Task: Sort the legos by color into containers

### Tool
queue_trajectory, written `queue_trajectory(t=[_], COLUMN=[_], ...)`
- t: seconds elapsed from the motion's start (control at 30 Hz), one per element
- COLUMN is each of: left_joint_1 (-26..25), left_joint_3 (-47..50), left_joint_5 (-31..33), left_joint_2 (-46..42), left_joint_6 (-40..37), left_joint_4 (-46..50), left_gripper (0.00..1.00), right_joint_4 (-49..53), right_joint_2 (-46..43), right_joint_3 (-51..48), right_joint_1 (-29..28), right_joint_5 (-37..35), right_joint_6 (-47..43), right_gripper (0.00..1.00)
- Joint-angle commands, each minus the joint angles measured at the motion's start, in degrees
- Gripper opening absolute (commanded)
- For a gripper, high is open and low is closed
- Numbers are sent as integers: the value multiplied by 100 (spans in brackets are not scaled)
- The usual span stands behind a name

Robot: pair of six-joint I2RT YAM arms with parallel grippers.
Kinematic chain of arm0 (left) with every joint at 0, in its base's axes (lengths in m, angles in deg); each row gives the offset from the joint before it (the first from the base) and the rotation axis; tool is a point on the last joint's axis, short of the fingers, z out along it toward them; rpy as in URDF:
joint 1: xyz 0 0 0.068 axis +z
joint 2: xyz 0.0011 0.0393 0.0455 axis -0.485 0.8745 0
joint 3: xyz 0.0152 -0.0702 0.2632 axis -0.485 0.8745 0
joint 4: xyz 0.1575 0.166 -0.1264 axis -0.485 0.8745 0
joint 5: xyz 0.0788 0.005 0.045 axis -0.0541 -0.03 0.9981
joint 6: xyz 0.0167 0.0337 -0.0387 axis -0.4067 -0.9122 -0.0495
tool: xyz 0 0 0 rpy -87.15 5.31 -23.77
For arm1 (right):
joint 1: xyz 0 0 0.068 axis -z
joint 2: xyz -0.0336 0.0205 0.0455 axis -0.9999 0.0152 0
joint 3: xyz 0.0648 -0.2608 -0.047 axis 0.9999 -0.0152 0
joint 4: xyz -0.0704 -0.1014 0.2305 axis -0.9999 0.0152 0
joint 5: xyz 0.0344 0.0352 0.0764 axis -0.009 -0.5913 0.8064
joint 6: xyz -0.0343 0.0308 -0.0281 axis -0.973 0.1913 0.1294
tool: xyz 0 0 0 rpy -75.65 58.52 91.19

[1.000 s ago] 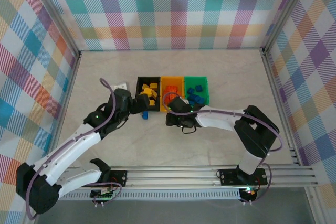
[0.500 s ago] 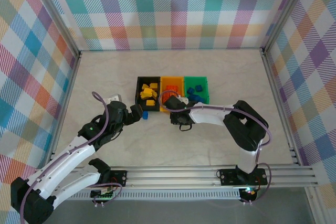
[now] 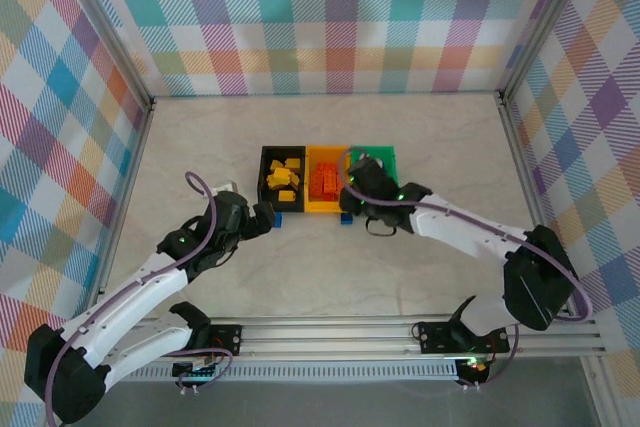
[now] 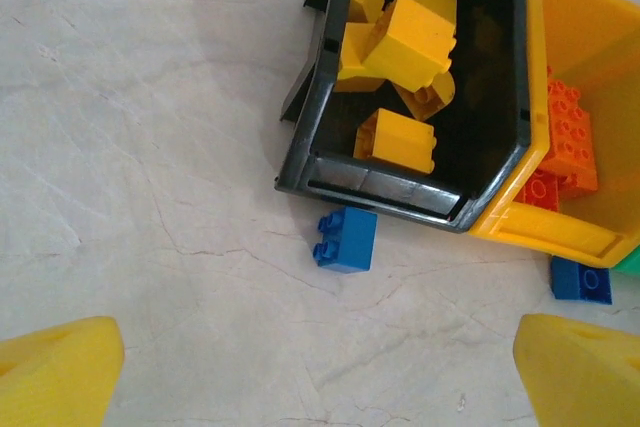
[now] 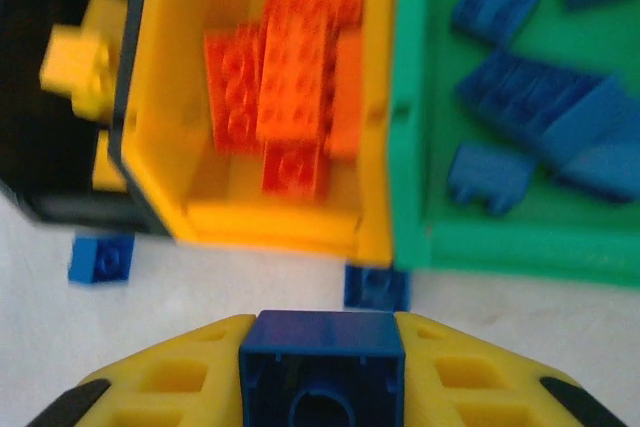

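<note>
Next, my left gripper turns and comes down around the blue lego in front of the black bin, since it lies below, at an angle to the open fingers.
Three containers stand in a row: a black bin with yellow legos, an orange-yellow bin with orange legos, and a green bin with blue legos. My right gripper is shut on a blue lego, hovering at the near edge where the orange-yellow and green bins meet. Two blue legos lie on the table, one in front of the black bin, one at the orange-yellow bin's near right corner. My left gripper is open just short of the first one.
Metal frame posts and checked cloth walls close in the table on three sides. A rail runs along the near edge. Bare marbled tabletop lies behind and beside the bins.
My right gripper shut on a blue lego on the table and carried it up toward the green bin. The left gripper drew back from the black bin's front edge, staying open.
</note>
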Motion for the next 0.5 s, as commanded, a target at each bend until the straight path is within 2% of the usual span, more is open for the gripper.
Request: queue_trajectory(t=[0.0,0.2,0.23,0.33,0.37,0.47], left_joint_1=[-15,-15,-23,-19,-23,-22], left_joint_3=[106,91,85,72,72,82], left_joint_5=[-150,-213,-219,-238,-261,-297], left_joint_2=[29,215,246,335,356,442], left_joint_6=[-178,-399,-425,-483,-502,-556], left_joint_4=[-197,-164,-164,-184,-206,-256], left_gripper=[100,100,100,100,100,100], right_joint_4=[182,386,441,612,617,603], right_joint_2=[292,1341,1500,1751,1749,1531], right_joint_3=[364,1415,1600,2060,2139,2164], right_joint_1=[529,1122,1176,1262,1262,1263], right_joint_5=[278,507,512,531,526,607], right_joint_6=[-421,-624,-650,-755,-804,-839], right_gripper=[26,30,33,57,62,69])
